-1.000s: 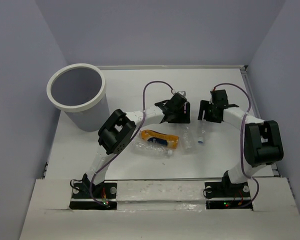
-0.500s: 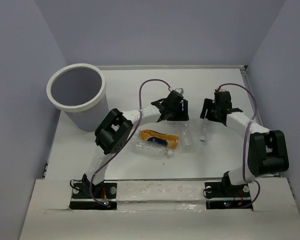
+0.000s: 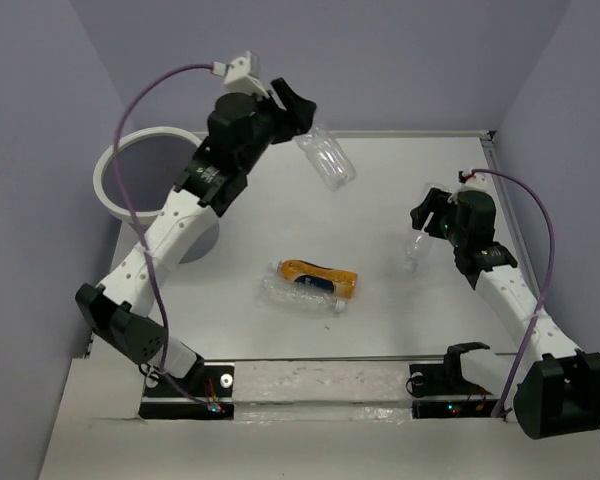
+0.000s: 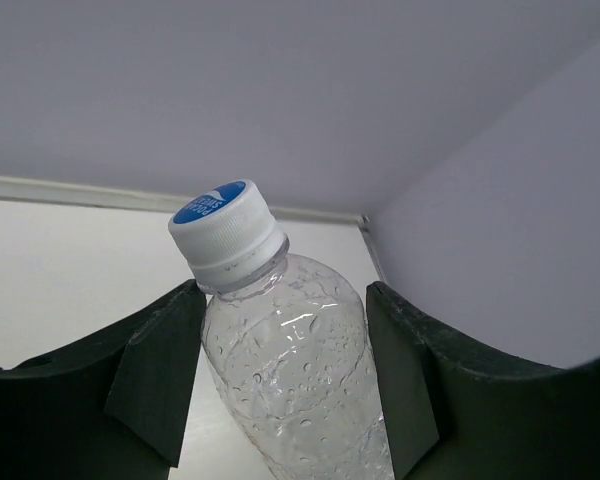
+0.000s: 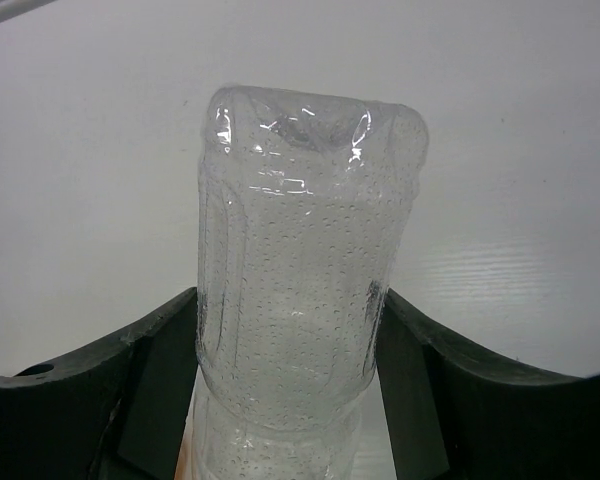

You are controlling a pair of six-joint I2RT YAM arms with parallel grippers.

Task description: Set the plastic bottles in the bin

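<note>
Next, my left gripper needs to go to the left in the top view over the bin's opening (image 3: 154, 167) to release the clear ribbed bottle, since it hangs outside the bin's rim.
My left gripper (image 3: 305, 125) is raised high, right of the bin (image 3: 108, 185), and is shut on a clear ribbed bottle (image 3: 328, 160) that hangs tilted in the air. In the left wrist view that bottle (image 4: 285, 350) has a white cap with a blue top disc, and both fingers (image 4: 160, 375) press its shoulders. My right gripper (image 3: 426, 225) at mid right is shut on a second clear bottle (image 3: 416, 250). In the right wrist view its base (image 5: 300, 260) points up toward the camera. An orange bottle (image 3: 322, 275) and a third clear bottle (image 3: 298, 298) lie side by side at table centre.
The left arm's upper link crosses in front of the bin's right rim. A purple cable (image 3: 140, 100) loops above the bin. Lavender walls enclose the table on three sides, with a raised edge (image 3: 495, 150) at the back right corner.
The left arm has swung up and leftward from the table's middle, carrying its bottle high toward the bin. The right gripper has closed on its bottle and risen.
</note>
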